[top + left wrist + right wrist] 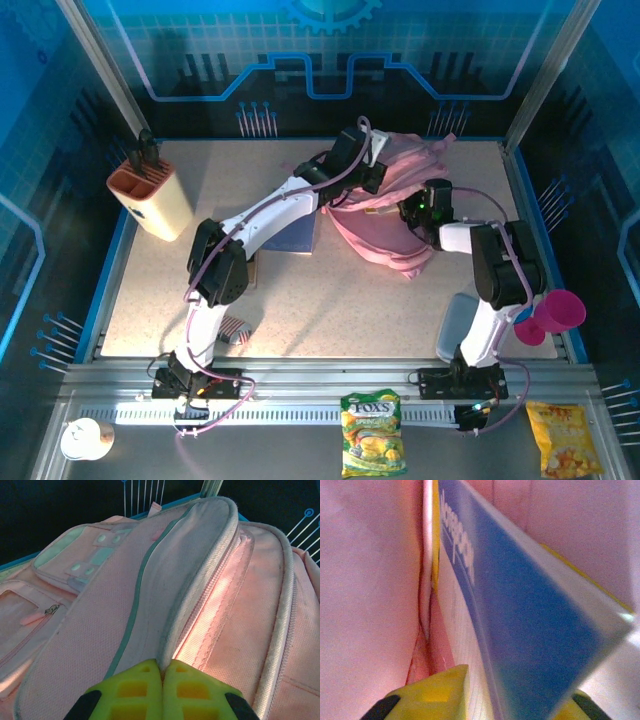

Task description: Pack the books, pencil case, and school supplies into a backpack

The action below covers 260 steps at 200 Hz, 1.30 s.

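The left gripper lowers the flap's edge toward the backpack's opening next and releases it there, since the blue notebook already leans inside.
The pink backpack [385,235] lies at the back centre of the table. My left gripper [372,172] [162,664] is shut on the edge of its opened flap [200,570] and holds it up. My right gripper [410,212] [520,692] is inside the backpack [365,605]. Its fingers stand apart, and the white book with the blue band [520,605] leans loosely between them. A yellow edge [436,555] shows behind that book. A blue-purple book [297,236] lies flat on the table under my left arm. The striped pencil case [236,330] sits near my left arm's base.
A beige holder with an orange top [152,197] stands at the back left. A pink cup [553,315] rests at the right edge, with a grey flat object [455,322] next to my right arm's base. Snack bags [372,432] lie in front of the rail.
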{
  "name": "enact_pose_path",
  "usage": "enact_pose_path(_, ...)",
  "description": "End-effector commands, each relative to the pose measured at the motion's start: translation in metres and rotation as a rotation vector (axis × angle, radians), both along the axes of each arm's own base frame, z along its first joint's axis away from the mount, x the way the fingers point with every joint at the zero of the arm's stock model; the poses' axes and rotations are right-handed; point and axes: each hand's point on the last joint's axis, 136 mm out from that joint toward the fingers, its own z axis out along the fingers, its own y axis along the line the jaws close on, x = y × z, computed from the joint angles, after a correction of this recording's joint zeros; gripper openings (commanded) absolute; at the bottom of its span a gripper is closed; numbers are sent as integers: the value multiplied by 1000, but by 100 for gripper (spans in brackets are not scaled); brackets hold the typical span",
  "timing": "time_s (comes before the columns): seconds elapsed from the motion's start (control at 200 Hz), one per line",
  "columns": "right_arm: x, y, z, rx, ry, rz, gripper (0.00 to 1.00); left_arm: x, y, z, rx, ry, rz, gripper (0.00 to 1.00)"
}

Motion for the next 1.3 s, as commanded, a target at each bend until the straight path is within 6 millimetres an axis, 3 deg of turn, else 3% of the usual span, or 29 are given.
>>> enact_pose_path(0.0,16,14,16,23,-73,36,33,2,9,82,-157,-142,21,0)
enact_pose_path(0.165,9,19,22,27,-79,79,55,6,14,78,-160,-129,35,0)
enact_pose_path(0.305,-16,16,25,14,-37,95,64,7,17,75,-159,-121,39,0)
enact_pose_path(0.34,-30,13,14,1,0,95,65,8,17,74,-159,-118,39,0)
enact_pose_path(0.645,-119,-21,9,-159,113,84,68,11,19,53,-147,-77,34,0)
enact_pose_path(0.89,-188,-60,21,-412,152,16,71,0,13,7,-117,29,-15,0)
enact_pose_path(0.996,-211,-78,41,-544,158,-9,75,-11,10,-14,-116,97,-50,15)
enact_pose_path(1.096,-219,-89,67,-625,115,-30,78,-23,12,-28,-138,139,-56,27)
enact_pose_path(1.191,-219,-93,88,-683,71,-26,81,-32,26,-38,-145,157,-20,40)
enact_pose_path(1.296,-211,-89,105,-724,34,8,85,-37,55,-49,-159,189,65,56)
